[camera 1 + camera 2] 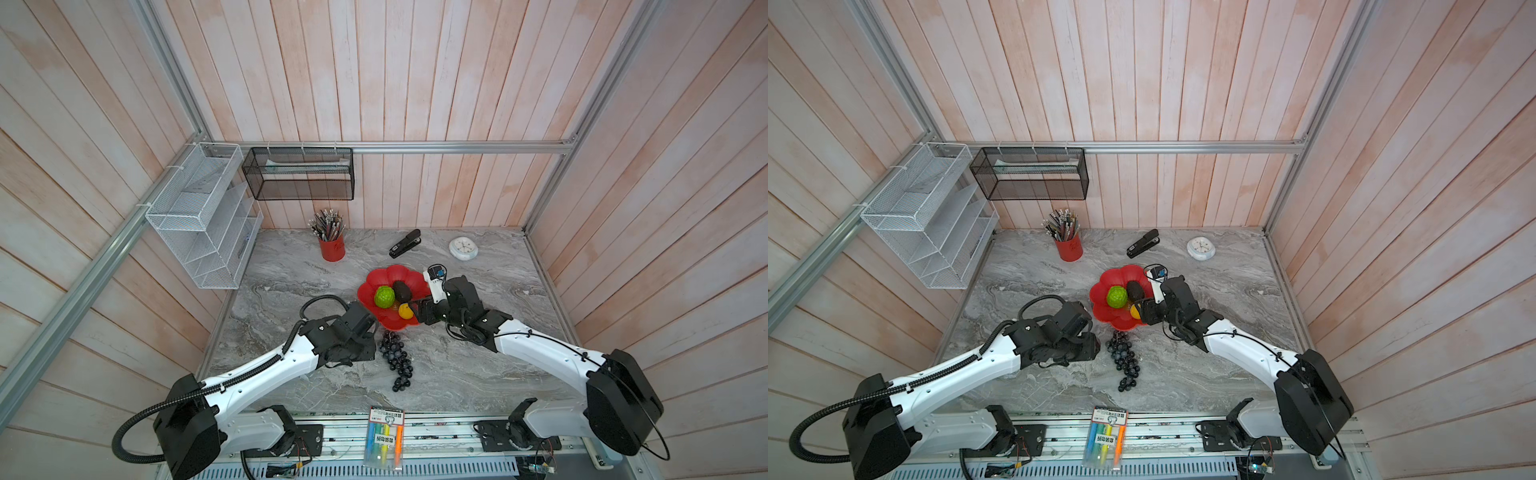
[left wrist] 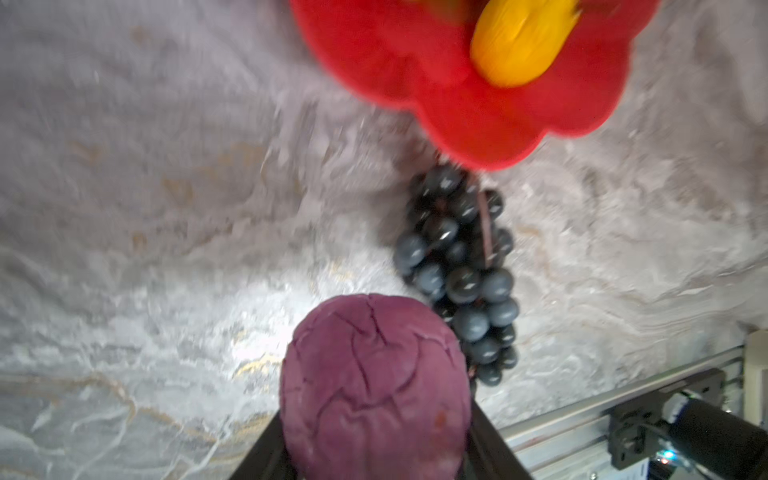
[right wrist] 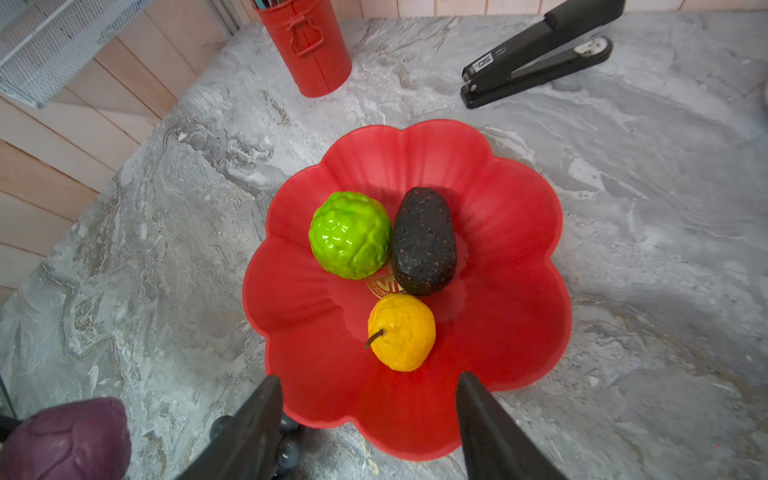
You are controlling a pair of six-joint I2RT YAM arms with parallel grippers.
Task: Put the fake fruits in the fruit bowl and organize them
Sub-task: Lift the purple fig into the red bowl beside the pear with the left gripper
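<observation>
The purple ball should go beside the yellow-orange fruit, so my left gripper needs to move outward over the fruit bowl's rim and release it there.
The red scalloped fruit bowl stands mid-table. Inside it lie a bumpy green ball, a dark avocado and a small yellow-orange fruit. A long bunch of dark grapes lies on the table, its top end at the bowl's near rim. My left gripper is shut on the dull purple ball, just left of the grapes. Over the bowl's near-right rim my right gripper hangs open and empty.
At the back of the table stand a red pencil cup, a black stapler and a white clock. A highlighter pack lies at the front edge. A white wire rack and a black mesh basket hang on the walls.
</observation>
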